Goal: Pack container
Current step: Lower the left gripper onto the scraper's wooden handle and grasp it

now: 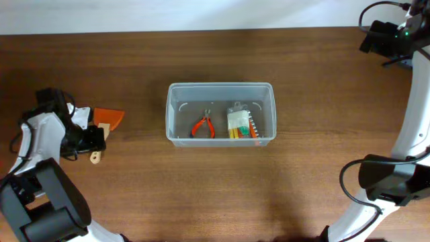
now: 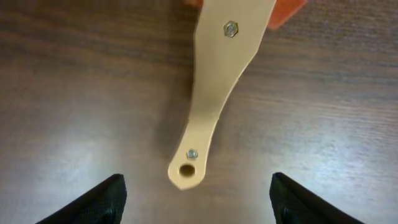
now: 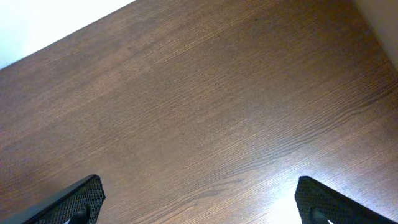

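Note:
The handle's tapering middle (image 2: 212,86) gets my left gripper next, as it lowers and advances toward the orange blade, because its open fingers still stand by the holed end.
The clear plastic container (image 1: 221,114) stands at the table's middle. Inside it lie red-handled pliers (image 1: 202,126) and a clear bag of small coloured parts (image 1: 240,124). At the far left lies a scraper with an orange blade (image 1: 111,118) and a tan wooden handle (image 2: 214,93). My left gripper (image 2: 196,199) is open, hovering over the handle's holed end, not touching it. My right gripper (image 3: 199,199) is open and empty above bare wood at the far right back corner.
The brown wooden table (image 1: 134,188) ends at a white wall along the back. The left arm's base (image 1: 47,202) sits at the front left, the right arm's base (image 1: 390,181) at the front right.

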{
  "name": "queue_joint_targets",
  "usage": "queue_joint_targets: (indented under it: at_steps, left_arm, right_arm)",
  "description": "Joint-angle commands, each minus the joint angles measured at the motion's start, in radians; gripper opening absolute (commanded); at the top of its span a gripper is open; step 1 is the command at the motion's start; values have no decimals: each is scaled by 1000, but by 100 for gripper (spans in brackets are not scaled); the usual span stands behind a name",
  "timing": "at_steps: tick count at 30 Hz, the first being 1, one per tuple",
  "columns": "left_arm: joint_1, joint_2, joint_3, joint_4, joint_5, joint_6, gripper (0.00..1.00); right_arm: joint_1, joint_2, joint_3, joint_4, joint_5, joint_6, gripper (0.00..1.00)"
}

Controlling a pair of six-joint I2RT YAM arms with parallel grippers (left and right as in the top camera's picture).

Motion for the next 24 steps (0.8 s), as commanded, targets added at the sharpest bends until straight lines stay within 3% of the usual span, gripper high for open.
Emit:
queue_joint_targets:
  at_steps: [1, 10, 24]
  left_arm:
    - [1, -5, -17, 31, 14, 77, 76]
    - [-14, 48, -17, 86, 34, 105, 68]
    - [-109, 187, -17, 172, 29, 105, 67]
  right_arm:
    - [3, -11, 14, 2, 8, -3, 99]
    - [3, -11, 14, 2, 9, -3, 99]
    - [3, -11, 14, 2, 8, -3, 99]
